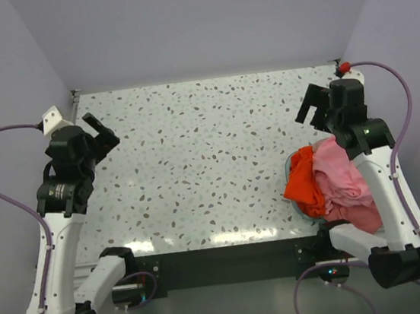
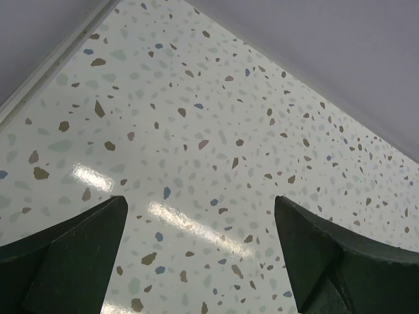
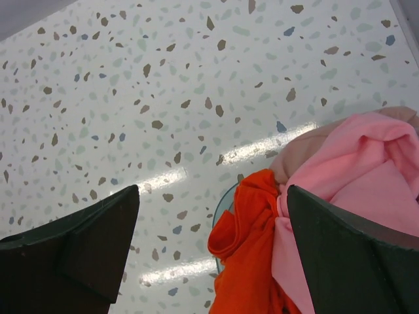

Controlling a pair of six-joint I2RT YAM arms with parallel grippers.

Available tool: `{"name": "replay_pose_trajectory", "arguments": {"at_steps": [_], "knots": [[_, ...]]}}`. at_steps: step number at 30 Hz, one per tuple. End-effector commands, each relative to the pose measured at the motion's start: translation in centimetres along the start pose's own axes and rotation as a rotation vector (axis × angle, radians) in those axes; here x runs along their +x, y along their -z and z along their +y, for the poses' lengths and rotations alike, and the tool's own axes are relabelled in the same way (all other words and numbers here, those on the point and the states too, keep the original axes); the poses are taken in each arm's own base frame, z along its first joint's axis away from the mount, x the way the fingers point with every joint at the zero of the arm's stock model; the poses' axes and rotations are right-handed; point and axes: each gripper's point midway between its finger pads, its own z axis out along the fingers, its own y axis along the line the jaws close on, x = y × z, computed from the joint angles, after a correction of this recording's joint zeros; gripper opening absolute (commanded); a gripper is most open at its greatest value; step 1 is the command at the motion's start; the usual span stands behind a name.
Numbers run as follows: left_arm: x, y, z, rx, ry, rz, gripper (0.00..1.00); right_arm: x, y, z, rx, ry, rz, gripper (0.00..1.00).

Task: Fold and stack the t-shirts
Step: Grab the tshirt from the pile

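Note:
My right gripper moves down and draws back onto the light pink t-shirt's far part (image 1: pixel 331 162) (image 3: pixel 357 183) next, since that cloth lies below it and nearer my base.
Crumpled t-shirts lie heaped in a pale teal basket (image 1: pixel 293 199) at the table's near right. The bright orange-red shirt (image 1: pixel 304 184) hangs over its left rim, the light pink shirt (image 1: pixel 339 174) sits on top, and the darker salmon-pink one (image 1: pixel 364 217) lies at the near side. In the right wrist view the orange-red shirt (image 3: pixel 252 261) and the pink shirt (image 3: pixel 366 163) fill the lower right. My right gripper (image 1: pixel 315 110) is open and empty, held above the table just beyond the heap. My left gripper (image 1: pixel 98 132) is open and empty over the far left of the table.
The speckled terrazzo tabletop (image 1: pixel 202 158) is walled at the back and both sides. The basket rim (image 3: pixel 219 216) shows beside the orange-red shirt. The left wrist view shows only bare tabletop (image 2: pixel 196 131) and the wall corner.

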Motion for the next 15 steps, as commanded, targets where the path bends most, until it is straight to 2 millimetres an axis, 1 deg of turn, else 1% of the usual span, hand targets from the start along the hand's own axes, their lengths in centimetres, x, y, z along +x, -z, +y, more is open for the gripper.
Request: {"name": "replay_pose_trajectory", "arguments": {"at_steps": [1,2,3,5,6,7,8,9,10,11,12,13,14,15], "knots": [[-0.5,0.4,0.0,0.011,-0.003,-0.02,1.0,-1.5,1.4,0.6,-0.056,0.02,-0.061,0.99],[-0.4,0.3,0.0,0.016,-0.004,-0.018,1.0,-1.4,1.3,0.5,-0.05,0.029,-0.057,0.99],[-0.3,0.4,-0.1,0.022,-0.008,-0.017,1.0,-1.6,1.5,0.8,-0.064,0.04,-0.051,0.99],[-0.1,0.4,-0.3,0.041,-0.009,-0.012,1.0,-0.3,0.9,1.1,-0.072,0.079,0.037,0.99],[0.0,0.4,-0.3,0.044,-0.01,-0.011,1.0,-0.7,1.2,1.2,-0.061,0.065,0.047,0.99],[0.2,0.4,-0.3,0.045,-0.013,-0.008,1.0,0.8,0.4,0.9,-0.021,0.06,0.137,0.99],[0.3,0.3,-0.2,0.043,-0.014,-0.004,1.0,0.4,0.4,1.2,-0.027,0.069,0.147,0.99],[0.6,0.2,0.0,0.038,-0.013,0.001,1.0,0.7,0.1,1.3,-0.026,0.079,0.173,0.99],[0.9,0.2,0.0,0.042,-0.015,0.006,1.0,1.2,0.1,0.0,0.047,0.076,0.205,0.99],[1.1,0.1,-0.1,0.053,-0.016,0.011,1.0,1.3,-0.4,-1.0,0.122,0.082,0.22,0.99],[1.7,0.0,0.0,0.057,-0.021,0.02,1.0,0.7,0.0,-2.1,0.189,0.081,0.204,0.99],[1.8,-0.1,-0.1,0.065,-0.023,0.02,1.0,0.5,0.7,-4.8,0.345,0.092,0.186,0.99],[2.1,-0.2,-0.1,0.072,-0.025,0.026,1.0,0.4,1.2,-5.8,0.393,0.091,0.176,0.99],[2.5,-0.4,0.0,0.072,-0.029,0.036,1.0,0.8,1.4,-6.4,0.421,0.096,0.181,0.99]]}}
